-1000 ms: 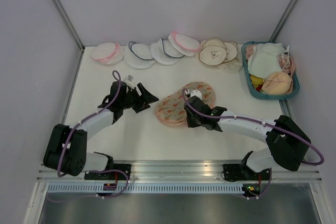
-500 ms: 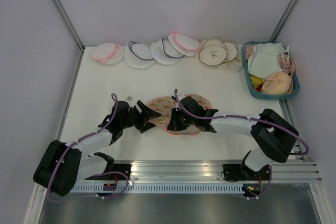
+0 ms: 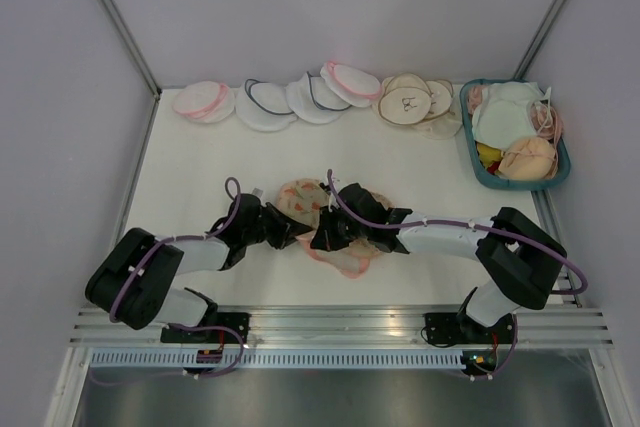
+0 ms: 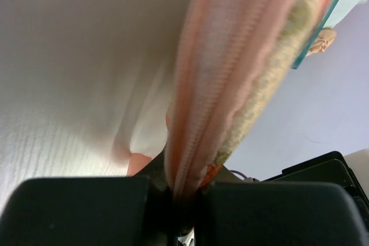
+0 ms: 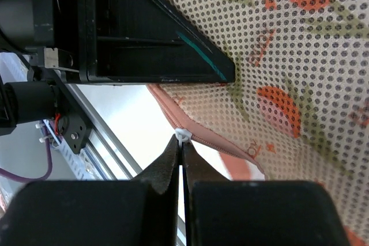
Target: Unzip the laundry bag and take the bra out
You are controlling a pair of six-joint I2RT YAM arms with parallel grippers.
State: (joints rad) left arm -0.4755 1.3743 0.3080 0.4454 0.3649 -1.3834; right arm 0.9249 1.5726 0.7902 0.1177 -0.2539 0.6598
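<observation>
My left gripper needs to draw the held edge outward toward the tabletop before the white pouches and release it, since the laundry bag (image 3: 303, 199) lies bunched between my grippers.
The laundry bag (image 3: 303, 199) lies bunched up at the table's near middle, cream mesh with orange and green prints and pink zip trim. My left gripper (image 3: 287, 231) is shut on its left edge. In the left wrist view the pink zip trim (image 4: 207, 84) runs straight down into the closed left gripper (image 4: 184, 194). My right gripper (image 3: 322, 235) sits right beside it. In the right wrist view the right gripper (image 5: 181, 145) is pinched shut on the small white zip pull (image 5: 182, 135) at the edge of the laundry bag (image 5: 288, 67). The bra is hidden.
A row of round white, pink-trimmed and beige pouches (image 3: 300, 97) lines the back wall. A teal basket (image 3: 467, 132) holding pale bras stands at the back right. An aluminium rail (image 3: 340, 322) runs along the near edge. Grey walls close in both sides.
My left gripper has moved right to the bag and shut on its zip edge. The right gripper has pulled the bag leftward and nearer, and the bag has bunched up between the two.
</observation>
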